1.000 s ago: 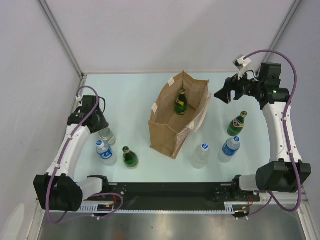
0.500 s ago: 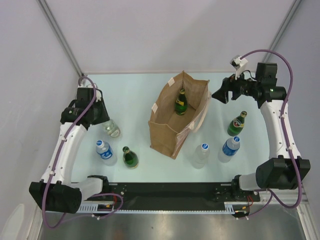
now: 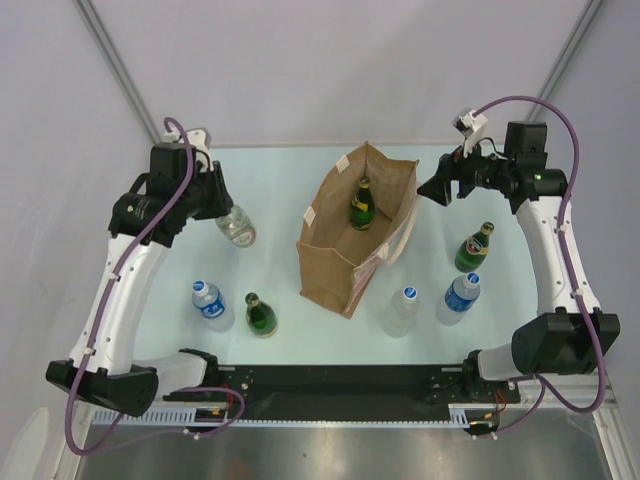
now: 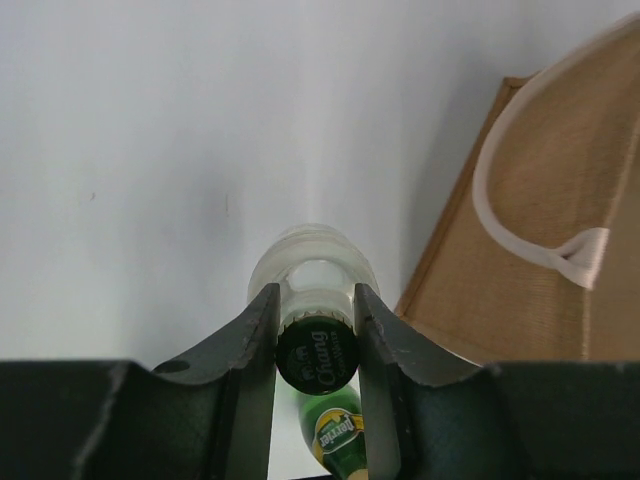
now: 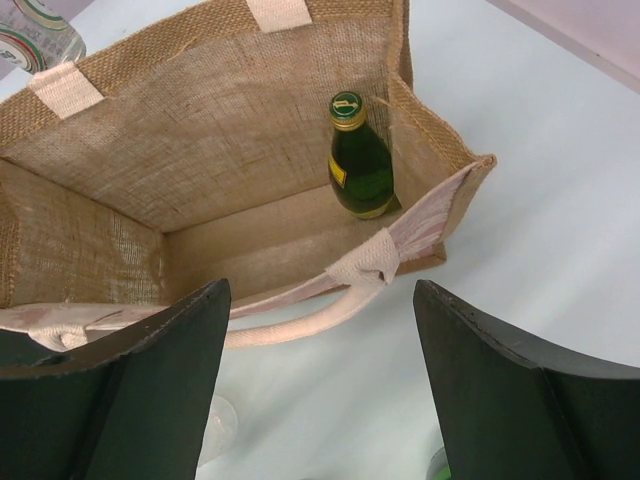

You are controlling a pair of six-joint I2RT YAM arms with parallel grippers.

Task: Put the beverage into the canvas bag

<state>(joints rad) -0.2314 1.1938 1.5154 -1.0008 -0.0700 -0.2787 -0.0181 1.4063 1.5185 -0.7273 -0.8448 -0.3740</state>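
The left gripper lifts to clear the bag's side next, then lowers and releases beside the bagged green bottle, to the gripper's right in the top view.
The tan canvas bag [image 3: 345,250] stands open mid-table with one green bottle [image 3: 361,205] inside. My left gripper [image 3: 226,203] is shut on the neck of a clear glass bottle [image 3: 238,229] with a dark green cap. It holds the bottle above the table, left of the bag. In the left wrist view the fingers [image 4: 385,340] clamp the cap of this clear bottle [image 4: 312,262], and the bag [image 4: 540,250] is at the right. My right gripper [image 3: 438,186] is open and empty by the bag's far right corner. In the right wrist view [image 5: 320,340] it faces the bag [image 5: 200,180] and the green bottle [image 5: 358,160] inside.
On the table to the left stand a water bottle [image 3: 210,303] and a green bottle [image 3: 260,315]. To the right stand a green bottle [image 3: 474,247] and two water bottles [image 3: 461,297] [image 3: 402,310]. The bag's cream handle [image 5: 320,315] hangs over its right side.
My left gripper has lifted the clear bottle off the table and carried it away from me and right, toward the bag. My right gripper has shifted slightly left.
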